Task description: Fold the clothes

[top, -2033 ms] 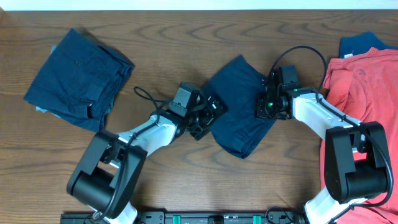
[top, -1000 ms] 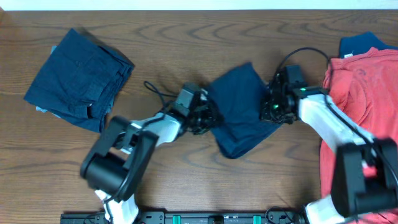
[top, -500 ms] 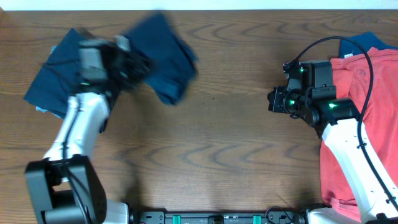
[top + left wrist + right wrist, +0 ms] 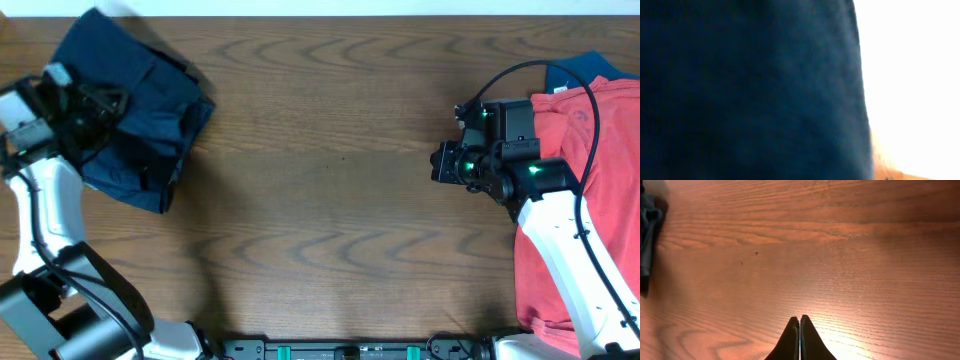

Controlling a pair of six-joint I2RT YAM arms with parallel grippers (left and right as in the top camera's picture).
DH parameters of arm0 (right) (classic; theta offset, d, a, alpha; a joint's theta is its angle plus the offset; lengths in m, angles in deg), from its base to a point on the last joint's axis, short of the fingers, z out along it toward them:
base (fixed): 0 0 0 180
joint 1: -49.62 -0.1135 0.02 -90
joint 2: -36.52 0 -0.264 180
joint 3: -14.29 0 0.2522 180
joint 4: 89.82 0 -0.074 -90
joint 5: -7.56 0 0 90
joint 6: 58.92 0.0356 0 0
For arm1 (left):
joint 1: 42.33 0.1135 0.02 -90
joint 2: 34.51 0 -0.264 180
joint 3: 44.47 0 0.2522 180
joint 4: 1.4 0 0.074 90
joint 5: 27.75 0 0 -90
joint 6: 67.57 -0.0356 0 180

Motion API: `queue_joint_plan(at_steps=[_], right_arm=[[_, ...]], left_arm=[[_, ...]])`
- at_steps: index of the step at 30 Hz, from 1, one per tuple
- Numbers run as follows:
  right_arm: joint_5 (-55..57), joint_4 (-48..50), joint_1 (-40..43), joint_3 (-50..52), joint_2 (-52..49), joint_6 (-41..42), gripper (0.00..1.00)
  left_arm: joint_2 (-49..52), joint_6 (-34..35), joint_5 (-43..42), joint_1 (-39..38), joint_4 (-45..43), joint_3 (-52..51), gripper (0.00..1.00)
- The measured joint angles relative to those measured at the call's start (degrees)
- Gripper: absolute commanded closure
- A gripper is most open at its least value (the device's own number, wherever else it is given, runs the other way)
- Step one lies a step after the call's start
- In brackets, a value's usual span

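Note:
The far end of the folded shorts is still raised off the table's corner, so I should lower my left gripper onto the navy heap below and let go of them.
A heap of dark navy shorts [image 4: 135, 105] lies at the table's far left corner. My left gripper [image 4: 92, 100] is over that heap with its fingers buried in the navy cloth, shut on the folded shorts. Navy fabric [image 4: 750, 90] fills the left wrist view and hides the jaws. My right gripper [image 4: 438, 165] hovers right of centre above bare wood. In the right wrist view its fingers [image 4: 800, 319] are pressed together with nothing between them. A coral-red shirt [image 4: 590, 130] lies at the right edge, and a brighter blue garment [image 4: 585, 65] shows behind it.
The wooden table [image 4: 320, 200] stretches between the two arms. The red shirt runs down the right side under the right arm. A dark bit of cloth [image 4: 647, 235] shows at the far left of the right wrist view.
The left arm has swung the folded navy shorts from the table's middle to the heap at the far left. The right gripper rose higher above the table, and has since held still.

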Motion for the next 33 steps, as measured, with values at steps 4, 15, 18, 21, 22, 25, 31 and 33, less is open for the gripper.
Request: queue_joint_plan(at_steps=[4,15,18,21,22,25,31,33], right_arm=[[-0.2,0.0,0.0,0.0,0.0,1.2,0.98],[-0.2,0.0,0.0,0.0,0.0,1.9,0.98],[-0.2,0.0,0.0,0.0,0.0,1.9,0.97],[-0.2,0.0,0.0,0.0,0.0,1.9,0.97],[-0.2,-0.1,0.0,0.0,0.0,1.9,0.97],[-0.2,-0.1,0.0,0.0,0.0,1.9,0.97],[0.0,0.0,0.0,0.0,0.0,1.9,0.94],[0.3,0.0,0.0,0.0,0.0,2.0,0.94]], left_arm=[[1.7,-1.6,0.3,2.3,4.6,0.0,0.93],[1.8,-6.3,7.4,8.0,10.6,0.0,0.02],[1.7,-7.6,8.7,10.1,13.2,0.0,0.02],[1.3,-8.5,9.4,12.3,17.1,0.4,0.02],[0.9,-8.9,9.6,13.0,18.6,0.5,0.02],[-1.7,-10.7,9.9,15.0,22.1,1.3,0.02],[-8.1,-12.8,10.5,14.9,20.7,2.9,0.94],[-8.4,-13.3,10.8,13.7,19.5,3.2,0.94]])
